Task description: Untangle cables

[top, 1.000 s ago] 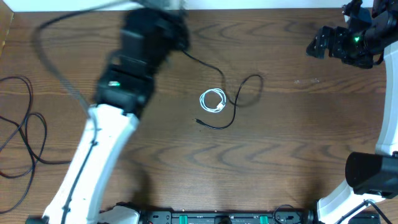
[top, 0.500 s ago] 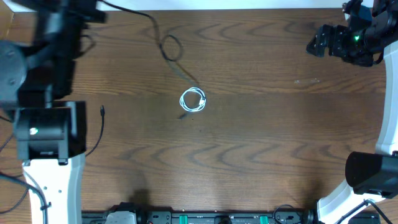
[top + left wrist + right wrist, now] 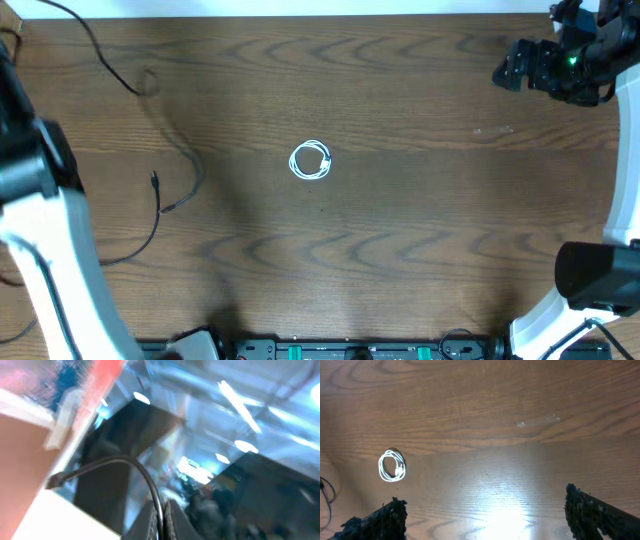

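Note:
My left gripper will tip down, lower to the far table corner by the long black cable's upper part and release the cable, since that corner lies below the raised gripper.
A short white cable lies coiled in a small ring at the table's middle, apart from the black cords; it also shows in the right wrist view. A long thin black cable trails over the left side of the table, with a small plug end; its upper stretch runs to the top left corner. My left gripper is shut on a thin black cable, raised and pointing away from the table. My right gripper is wide open and empty, high over the far right.
The white left arm fills the left edge of the overhead view. The right arm's base stands at the right front. A faint scuff mark is on the wood at the right.
My left arm swung from the table's middle to the far left, dragging the black cable off the white coil. The white coil slid slightly left. The right arm has not moved.

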